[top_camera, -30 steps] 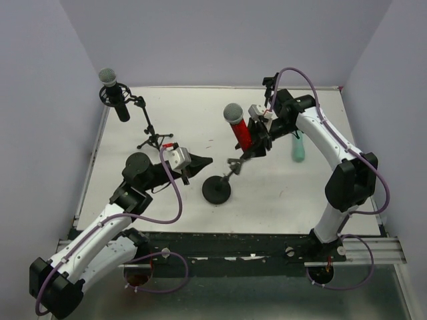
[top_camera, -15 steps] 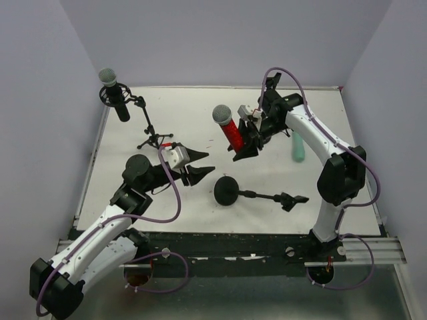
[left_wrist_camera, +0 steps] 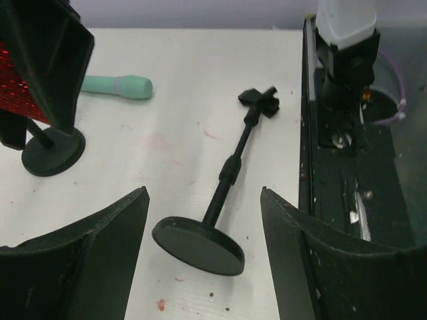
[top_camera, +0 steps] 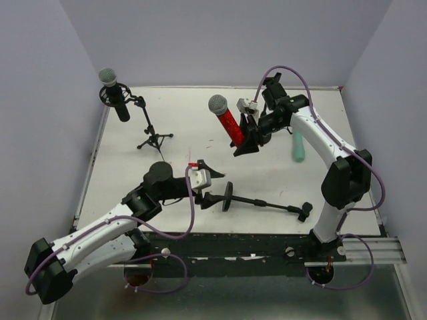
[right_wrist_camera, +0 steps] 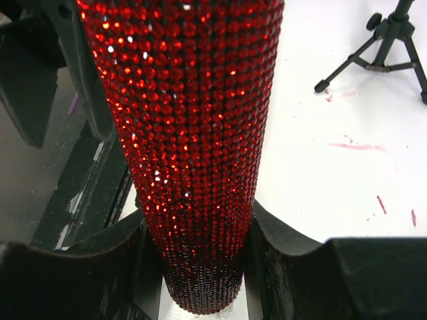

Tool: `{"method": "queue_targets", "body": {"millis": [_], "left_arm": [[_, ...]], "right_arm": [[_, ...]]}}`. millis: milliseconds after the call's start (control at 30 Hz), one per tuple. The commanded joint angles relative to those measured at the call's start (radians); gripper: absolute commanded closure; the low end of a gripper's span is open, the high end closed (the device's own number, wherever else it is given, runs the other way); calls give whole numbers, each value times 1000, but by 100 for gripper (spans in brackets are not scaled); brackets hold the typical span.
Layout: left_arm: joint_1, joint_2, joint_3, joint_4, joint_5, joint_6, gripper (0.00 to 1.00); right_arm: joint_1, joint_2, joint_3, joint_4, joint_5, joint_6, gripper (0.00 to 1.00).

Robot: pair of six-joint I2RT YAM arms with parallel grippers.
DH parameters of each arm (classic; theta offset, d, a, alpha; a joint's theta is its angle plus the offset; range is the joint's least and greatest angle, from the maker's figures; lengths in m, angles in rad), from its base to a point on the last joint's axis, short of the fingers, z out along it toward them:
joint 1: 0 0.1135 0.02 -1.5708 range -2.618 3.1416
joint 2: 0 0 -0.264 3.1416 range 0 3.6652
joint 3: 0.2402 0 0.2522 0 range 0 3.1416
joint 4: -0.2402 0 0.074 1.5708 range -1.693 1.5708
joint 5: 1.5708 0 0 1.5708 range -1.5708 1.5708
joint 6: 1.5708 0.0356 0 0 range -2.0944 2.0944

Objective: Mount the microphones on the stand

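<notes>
The thinner section of the stand's pole lies past the base, down on the table, so my left gripper will next move past the base and down toward it.
My right gripper (top_camera: 245, 138) is shut on the red microphone (top_camera: 229, 127), holding it tilted above the table with its silver head (top_camera: 217, 104) up and to the left. Its fingers (right_wrist_camera: 293, 253) clamp the sequinned body (right_wrist_camera: 193, 133) near the lower end. A round-base stand (top_camera: 227, 196) lies toppled near the front edge, its clip (top_camera: 305, 211) pointing right. My left gripper (top_camera: 217, 185) is open just left of that base (left_wrist_camera: 198, 245), not touching it. The black microphone (top_camera: 115, 93) sits in a tripod stand (top_camera: 153, 139) at the back left. The mint-green microphone (top_camera: 298, 147) lies flat at the right.
A small round black base (left_wrist_camera: 53, 152) shows under the right gripper in the left wrist view. The black front rail (left_wrist_camera: 347, 167) and right arm base run close by the fallen stand. Purple walls enclose three sides of the table (top_camera: 187, 113).
The round-base stand has fallen flat with its pole to the right. My left gripper opened and moved forward-right to its base. The right gripper carried the red microphone slightly left.
</notes>
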Motion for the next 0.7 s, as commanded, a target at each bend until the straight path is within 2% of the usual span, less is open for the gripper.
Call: {"method": "queue_targets", "body": {"millis": [0, 233, 467, 667], "left_arm": [[-85, 102, 88, -79, -17, 233, 24], [-284, 349, 318, -299, -187, 418, 25], [-422, 648, 553, -429, -336, 416, 26], [-487, 892, 786, -563, -448, 413, 26]], "right_arm": [[-7, -75, -62, 123, 36, 121, 100], [-39, -150, -160, 201, 59, 195, 100], [-154, -271, -338, 361, 46, 308, 100], [-235, -346, -399, 402, 15, 325, 100]]}}
